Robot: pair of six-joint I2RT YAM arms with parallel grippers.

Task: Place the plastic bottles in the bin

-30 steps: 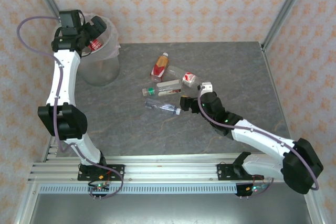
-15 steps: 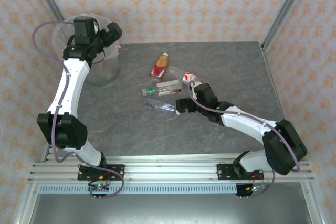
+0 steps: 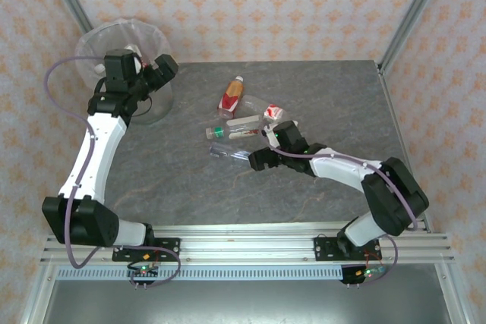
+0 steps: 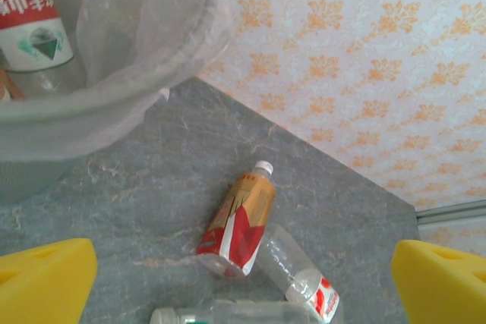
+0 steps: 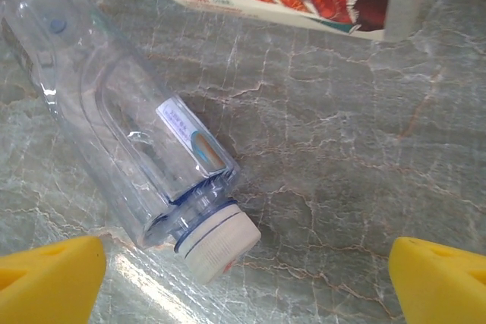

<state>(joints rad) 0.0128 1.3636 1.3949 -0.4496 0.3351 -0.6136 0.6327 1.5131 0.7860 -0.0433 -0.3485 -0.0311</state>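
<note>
The clear bottle lies at an angle, so I should turn my right gripper in line with it next and bring the gripper down onto the bottle's end with the cap [image 3: 247, 155] [image 5: 206, 224] below the fingers.
The bin [image 3: 114, 39] stands at the table's far left, and a red-labelled bottle [image 4: 30, 24] lies inside it. My left gripper [image 3: 161, 67] hangs open and empty beside the bin's rim [image 4: 163, 55]. Out on the table lie an orange-and-red bottle [image 3: 231, 97], a crushed red-and-white bottle [image 3: 273, 113], a green-banded bottle [image 3: 234, 127] and a clear bottle [image 3: 228, 152]. My right gripper [image 3: 252, 158] is open, low over the table. The clear bottle's white cap [image 5: 218, 241] lies between its yellow fingers [image 5: 47, 278], untouched.
Grey marble table top [image 3: 334, 104] with free room on the right and along the front. Metal frame posts [image 3: 410, 13] stand at the back corners, with papered walls behind. The rail [image 3: 243, 244] with both arm bases runs along the near edge.
My left gripper has come toward the front and to the right, by the right side of the bin's rim. My right gripper has slid left up to the clear bottle's cap.
</note>
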